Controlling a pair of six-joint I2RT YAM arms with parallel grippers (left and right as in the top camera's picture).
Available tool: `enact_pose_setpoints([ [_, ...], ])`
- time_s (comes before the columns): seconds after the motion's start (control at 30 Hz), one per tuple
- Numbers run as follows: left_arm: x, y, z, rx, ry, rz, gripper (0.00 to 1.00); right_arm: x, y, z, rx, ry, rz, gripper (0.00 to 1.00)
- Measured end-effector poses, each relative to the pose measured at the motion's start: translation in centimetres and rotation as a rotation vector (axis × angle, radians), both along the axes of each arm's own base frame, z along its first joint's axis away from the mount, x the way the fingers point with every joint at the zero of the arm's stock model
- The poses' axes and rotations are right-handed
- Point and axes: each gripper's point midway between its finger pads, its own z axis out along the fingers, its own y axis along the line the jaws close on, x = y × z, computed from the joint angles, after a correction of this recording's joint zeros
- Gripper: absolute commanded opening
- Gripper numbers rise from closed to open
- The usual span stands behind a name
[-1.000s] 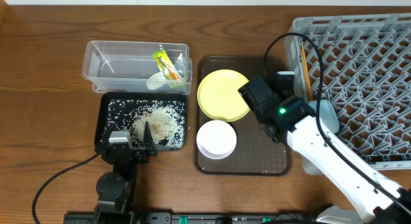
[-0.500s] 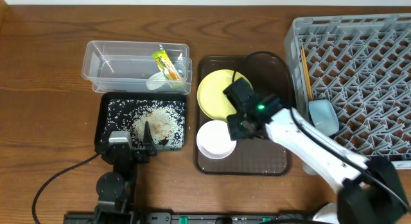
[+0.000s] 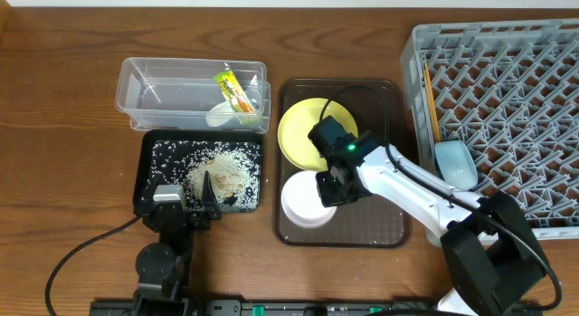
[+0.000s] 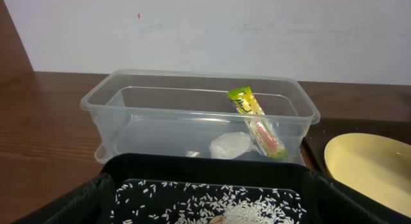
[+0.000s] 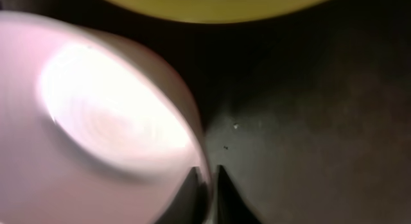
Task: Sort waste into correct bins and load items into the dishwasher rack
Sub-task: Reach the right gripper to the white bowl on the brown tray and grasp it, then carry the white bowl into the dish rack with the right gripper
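Observation:
I need to lift the white bowl (image 3: 303, 204) with my right gripper next and carry it over the grey dishwasher rack's side onto its empty far slots, clear of the blue bowl.
My right gripper (image 3: 327, 191) (image 5: 207, 179) is shut on the right rim of the white bowl (image 3: 303, 204) (image 5: 96, 121), one finger inside and one outside. The bowl stands on the dark brown tray (image 3: 380, 221) just below the yellow plate (image 3: 303, 126) (image 5: 218, 2). The grey dishwasher rack (image 3: 516, 71) holds a light blue bowl (image 3: 455, 164) and chopsticks (image 3: 431, 103) along its left side. The clear tub (image 3: 172, 85) (image 4: 160, 102) contains the green-and-orange wrapper (image 3: 233, 90) (image 4: 257, 121) and a white scrap (image 3: 220, 112) (image 4: 231, 145). My left gripper (image 3: 177, 191) (image 4: 205, 185) rests open at the black tray (image 3: 145, 171) of rice (image 3: 222, 167) (image 4: 244, 208).
The right arm's black cable (image 3: 362, 94) loops over the brown tray and plate. The tub and black tray sit close together left of the brown tray. The rack's left wall stands just right of the brown tray.
My right gripper came left from the rack's edge, across the brown tray, and shut on the white bowl's rim. The bowl shifted slightly. The left arm stayed still.

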Motion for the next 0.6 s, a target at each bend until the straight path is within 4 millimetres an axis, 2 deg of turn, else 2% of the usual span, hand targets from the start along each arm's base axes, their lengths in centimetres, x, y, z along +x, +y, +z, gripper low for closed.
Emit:
enact_pose_setpoints([
  [0.17,0.0,0.0,0.0,0.0,0.0,0.0,0.95,0.1,-0.7,0.0,-0.034,-0.013,-0.004,0.01],
  [0.3,0.0,0.0,0.0,0.0,0.0,0.0,0.94,0.9,-3.2,1.5,-0.134,-0.065,-0.03,0.01],
  [0.4,0.0,0.0,0.0,0.0,0.0,0.0,0.94,3.6,-7.1,5.4,-0.241,-0.228,-0.12,0.01],
  [0.5,0.0,0.0,0.0,0.0,0.0,0.0,0.94,7.4,-11.6,11.5,-0.327,-0.497,-0.271,0.01],
  [0.6,0.0,0.0,0.0,0.0,0.0,0.0,0.94,9.8,-16.2,17.9,-0.394,-0.753,-0.454,0.01],
])
